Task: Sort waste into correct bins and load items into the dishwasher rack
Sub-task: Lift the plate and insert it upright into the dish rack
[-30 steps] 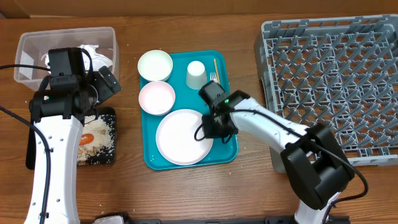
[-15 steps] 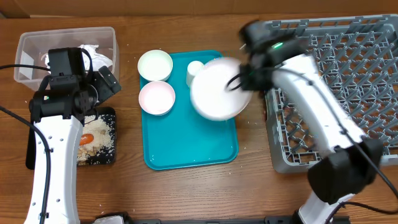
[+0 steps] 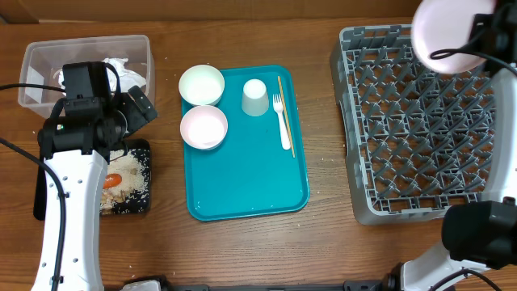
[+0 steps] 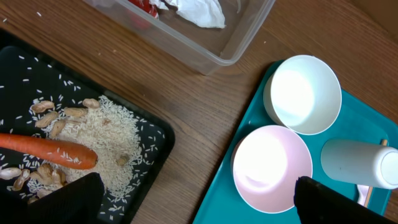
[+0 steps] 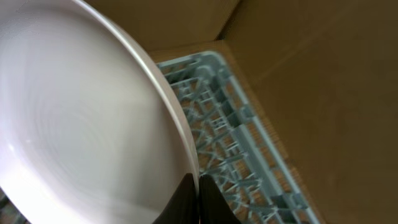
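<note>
My right gripper should next move down toward the grey rack's far wires, turn the plate more upright and let go of the plate's rim, because the plate still hangs tilted above the rack.
My right gripper [image 3: 478, 44] is shut on the rim of the large white plate [image 3: 447, 32] and holds it tilted above the far edge of the grey rack [image 3: 428, 129]. In the right wrist view the fingertips [image 5: 198, 198] pinch the plate's edge [image 5: 81, 124] over the rack [image 5: 236, 143]. My left gripper [image 4: 202, 205] is open and empty above the gap between the black tray [image 4: 25, 81] and the teal tray [image 4: 227, 199]. The carrot [image 4: 50, 149], rice [image 4: 106, 134] and beige bits [image 4: 56, 112] lie in the black tray. Two bowls [image 3: 201, 84] [image 3: 203, 127], a cup [image 3: 254, 97] and a fork [image 3: 280, 121] sit on the teal tray.
The clear tub [image 3: 48, 65] at the far left holds crumpled white paper [image 3: 125, 73] and something red [image 4: 144, 7]. A thin wooden stick [image 3: 287, 113] lies beside the fork. The near half of the teal tray [image 3: 246, 182] is bare. Cardboard walls [image 5: 311, 74] stand behind the rack.
My right gripper lifted the large plate off the teal tray and carried it right and away, up over the rack's far edge. The left arm has not moved.
</note>
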{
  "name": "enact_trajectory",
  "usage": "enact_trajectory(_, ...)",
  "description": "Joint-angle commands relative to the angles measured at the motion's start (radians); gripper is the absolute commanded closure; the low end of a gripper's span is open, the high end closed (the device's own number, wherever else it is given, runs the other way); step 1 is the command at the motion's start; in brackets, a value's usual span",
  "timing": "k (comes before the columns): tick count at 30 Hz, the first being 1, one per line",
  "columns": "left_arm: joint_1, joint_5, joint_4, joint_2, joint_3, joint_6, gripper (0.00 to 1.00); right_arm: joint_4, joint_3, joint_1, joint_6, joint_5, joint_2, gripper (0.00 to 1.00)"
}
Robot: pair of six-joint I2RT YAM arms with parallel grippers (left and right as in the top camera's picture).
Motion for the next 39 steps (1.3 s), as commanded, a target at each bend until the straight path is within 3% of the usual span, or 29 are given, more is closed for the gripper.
enact_trajectory(1,0.004,0.004,0.0,0.002,0.007,-0.01,0.0,0.063,0.0,-0.027,-0.077,0.014,0.042,0.96)
enact_trajectory(4,0.005,0.004,0.001,0.002,0.007,-0.01,0.0,0.142,0.0,-0.027,-0.19,0.049,0.087,0.96)
enact_trajectory(12,0.005,0.004,0.0,0.002,0.007,-0.01,0.0,0.228,0.0,-0.037,-0.321,0.212,0.25,0.96)
enact_trajectory(25,0.005,0.004,0.0,0.002,0.007,-0.01,0.0,0.294,0.0,-0.031,-0.358,0.22,0.273,0.94)
enact_trajectory(27,0.004,0.004,0.0,0.002,0.007,-0.01,0.0,0.283,0.0,-0.011,-0.323,0.204,0.273,0.84)
enact_trajectory(30,0.005,0.004,0.0,0.002,0.007,-0.01,0.0,0.266,0.0,0.037,-0.284,0.177,0.272,0.45)
enact_trajectory(32,0.005,0.004,0.0,0.002,0.007,-0.01,0.0,0.264,0.001,0.068,-0.246,0.177,0.27,0.34)
enact_trajectory(39,0.005,0.004,0.0,0.002,0.007,-0.01,0.0,0.267,0.005,0.18,-0.179,0.303,0.232,0.24)
